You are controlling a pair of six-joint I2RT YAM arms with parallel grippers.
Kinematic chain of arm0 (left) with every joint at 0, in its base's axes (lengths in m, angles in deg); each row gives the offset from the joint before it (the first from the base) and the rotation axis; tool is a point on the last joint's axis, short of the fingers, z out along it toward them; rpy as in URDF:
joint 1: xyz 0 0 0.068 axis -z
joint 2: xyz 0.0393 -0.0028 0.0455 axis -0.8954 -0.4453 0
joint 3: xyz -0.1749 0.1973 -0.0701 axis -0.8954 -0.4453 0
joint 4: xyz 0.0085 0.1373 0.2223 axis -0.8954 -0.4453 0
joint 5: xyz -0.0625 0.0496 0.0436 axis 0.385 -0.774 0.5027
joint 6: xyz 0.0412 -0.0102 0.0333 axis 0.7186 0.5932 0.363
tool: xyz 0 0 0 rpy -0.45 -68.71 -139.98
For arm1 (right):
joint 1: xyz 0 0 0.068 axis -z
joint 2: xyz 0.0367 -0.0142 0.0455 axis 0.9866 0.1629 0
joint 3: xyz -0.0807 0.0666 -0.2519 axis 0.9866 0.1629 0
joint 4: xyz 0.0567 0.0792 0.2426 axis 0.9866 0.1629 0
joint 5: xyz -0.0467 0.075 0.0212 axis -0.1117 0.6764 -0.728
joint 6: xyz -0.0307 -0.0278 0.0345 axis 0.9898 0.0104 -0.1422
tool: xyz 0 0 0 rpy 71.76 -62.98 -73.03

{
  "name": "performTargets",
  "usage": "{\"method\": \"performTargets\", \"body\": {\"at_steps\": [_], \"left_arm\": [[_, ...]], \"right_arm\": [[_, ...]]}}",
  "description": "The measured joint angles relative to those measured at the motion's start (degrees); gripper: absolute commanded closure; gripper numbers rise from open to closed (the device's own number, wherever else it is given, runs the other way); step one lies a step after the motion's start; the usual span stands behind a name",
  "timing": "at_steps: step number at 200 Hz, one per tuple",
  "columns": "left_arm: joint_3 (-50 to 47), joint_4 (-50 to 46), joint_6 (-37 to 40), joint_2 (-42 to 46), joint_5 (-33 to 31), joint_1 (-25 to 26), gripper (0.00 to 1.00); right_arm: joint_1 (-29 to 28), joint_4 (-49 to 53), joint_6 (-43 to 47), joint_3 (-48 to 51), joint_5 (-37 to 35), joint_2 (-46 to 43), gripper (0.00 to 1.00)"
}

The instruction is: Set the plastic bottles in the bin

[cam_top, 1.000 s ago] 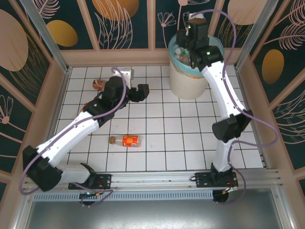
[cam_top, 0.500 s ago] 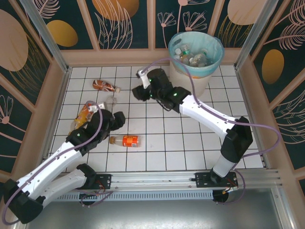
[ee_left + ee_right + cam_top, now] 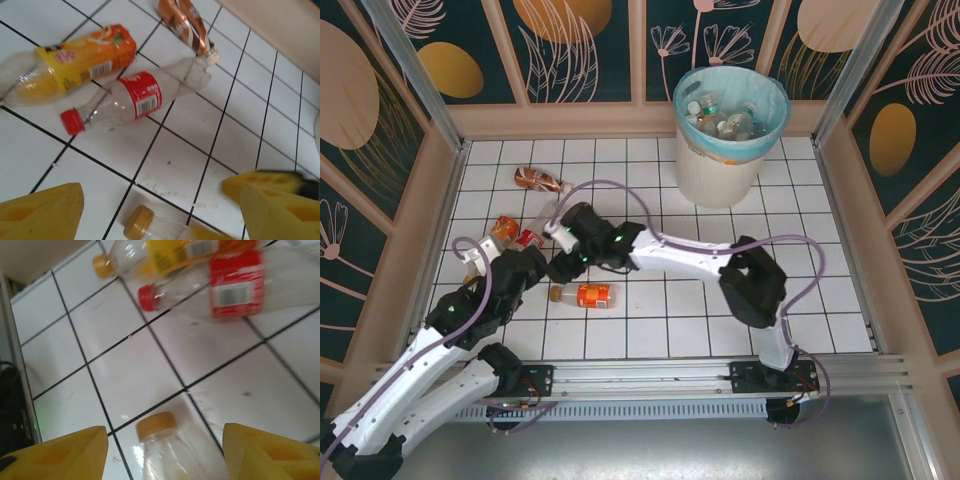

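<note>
The yellow-capped bottle's neck is below my right gripper. I will lower my right gripper back around the neck next and close it there.
The bin (image 3: 692, 165) stands at the back right, with several plastic bottles (image 3: 720, 118) inside. On the tiles lie a brown bottle (image 3: 539, 180) (image 3: 187, 22), an orange-juice bottle (image 3: 503, 228) (image 3: 75, 62), a red-label bottle (image 3: 533, 233) (image 3: 140, 95) (image 3: 235, 282), and a yellow-capped, orange-label bottle (image 3: 586, 295) (image 3: 142, 224) (image 3: 162, 442). My right gripper (image 3: 563, 265) (image 3: 165, 450) is open above the yellow-capped bottle's neck, which is still well below its fingers, untouched. My left gripper (image 3: 527, 268) (image 3: 155, 210) is open just left of it, with the same cap below its jaws.
Wooden walls and metal posts ring the tiled floor. The two grippers are close together at the left centre. The right arm (image 3: 680, 250) stretches across the floor's middle. Open tiles lie to the right and front.
My right arm swung from over the bin down to the floor at left centre and opened wider. My left arm drew back from the floor's middle toward the near left.
</note>
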Motion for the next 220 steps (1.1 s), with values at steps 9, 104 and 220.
{"method": "performTargets", "body": {"at_steps": [9,104,220], "left_arm": [[0.8,-0.9,-0.5,0.5,-1.0,0.0,0.18],[-0.7,-6.5,-5.3,8.7,-5.3,0.0,0.18],[-1.1,-5.6,-4.3,6.7,-6.1,0.0,0.18]], "right_arm": [[-1.0,1.1,0.7,-1.7,0.0,2.1,0.37],[-3.5,13.9,9.8,-13.9,-2.4,14.0,0.36],[-5.7,29.4,13.9,-28.3,-9.4,24.2,0.39]]}}
